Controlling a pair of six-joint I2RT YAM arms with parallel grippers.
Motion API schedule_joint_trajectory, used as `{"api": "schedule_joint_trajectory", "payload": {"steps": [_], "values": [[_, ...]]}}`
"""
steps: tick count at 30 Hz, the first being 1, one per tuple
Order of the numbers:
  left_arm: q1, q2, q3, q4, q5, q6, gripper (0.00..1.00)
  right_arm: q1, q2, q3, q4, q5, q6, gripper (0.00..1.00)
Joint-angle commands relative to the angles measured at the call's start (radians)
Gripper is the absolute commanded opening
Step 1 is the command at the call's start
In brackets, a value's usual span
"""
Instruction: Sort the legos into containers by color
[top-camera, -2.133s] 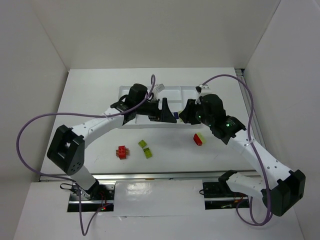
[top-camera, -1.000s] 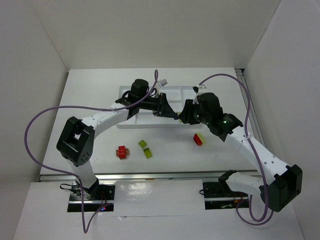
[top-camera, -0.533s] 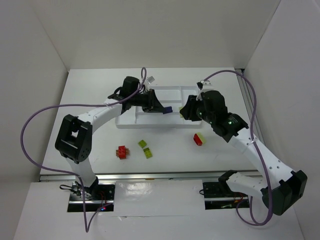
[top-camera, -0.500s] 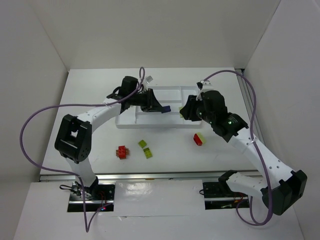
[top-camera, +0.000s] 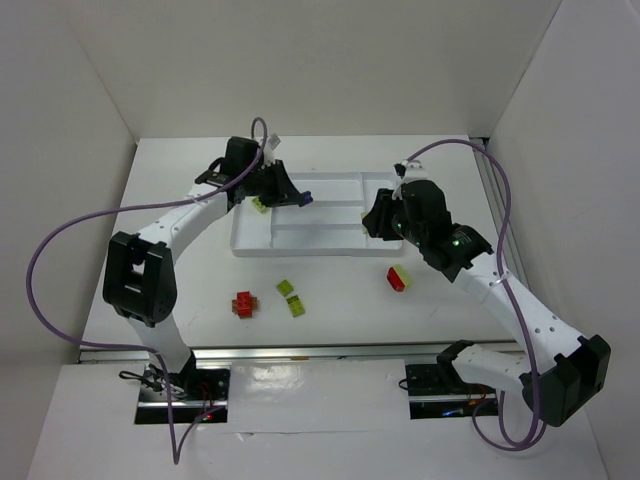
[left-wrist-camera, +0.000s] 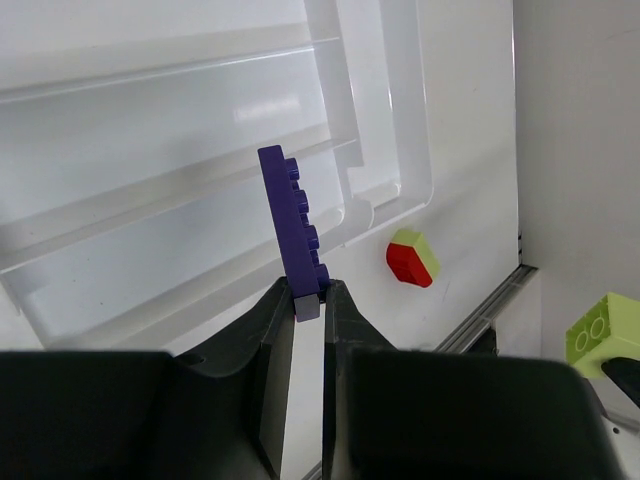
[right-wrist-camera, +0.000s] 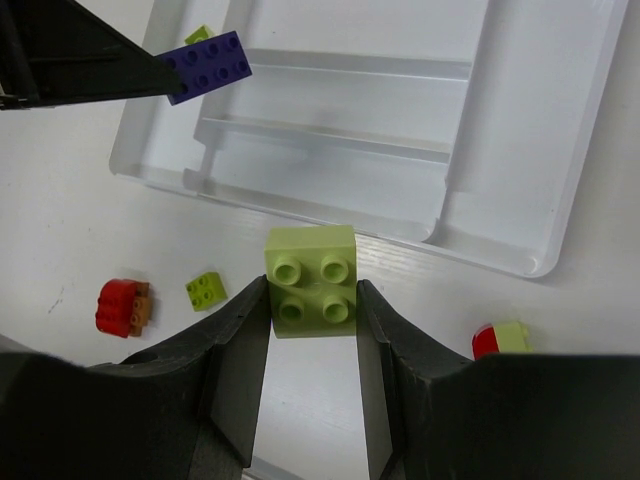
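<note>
The end section of the white tray holds yellow-green, so my left gripper will next move outward and to the right in the top view, over the tray's empty far middle section.
My left gripper (top-camera: 296, 198) is shut on a thin purple brick (left-wrist-camera: 293, 230), held on edge over the left part of the white tray (top-camera: 320, 228). The same brick (right-wrist-camera: 207, 64) shows at the top left of the right wrist view. My right gripper (right-wrist-camera: 312, 292) is shut on a yellow-green four-stud brick (right-wrist-camera: 312, 278), hovering just outside the tray's near rim (right-wrist-camera: 330, 222). One small yellow-green brick (top-camera: 258, 205) lies in the tray's left compartment. Loose on the table are a red brick (top-camera: 243, 304), two yellow-green bricks (top-camera: 291, 297) and a red and yellow-green piece (top-camera: 398, 278).
White walls close in the table on the left, back and right. A metal rail (top-camera: 330, 352) runs along the near edge between the arm bases. Purple cables loop above both arms.
My left arm has swung left across the tray, carrying the purple brick from the middle to the left part. The right gripper has edged slightly toward the tray, still holding its brick.
</note>
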Motion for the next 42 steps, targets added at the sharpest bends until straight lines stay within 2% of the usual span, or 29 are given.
{"api": "schedule_joint_trajectory", "payload": {"steps": [1,8,14,29,42], "values": [[0.001,-0.010,0.046,0.025,0.023,0.036,0.00,0.008,0.000,0.032,0.023,0.032,0.006,0.18],[0.010,0.122,0.173,0.010,0.155,0.065,0.00,0.008,-0.033,-0.021,0.023,0.062,0.028,0.18],[0.020,0.197,0.217,0.009,0.218,0.065,0.00,0.008,-0.033,-0.041,0.023,0.052,0.028,0.18],[0.020,0.255,0.276,-0.018,0.173,0.085,0.00,0.008,-0.033,-0.061,0.032,0.043,0.028,0.18],[0.020,0.410,0.460,-0.078,0.161,0.117,0.00,0.008,-0.046,-0.095,0.043,0.052,0.018,0.18]]}}
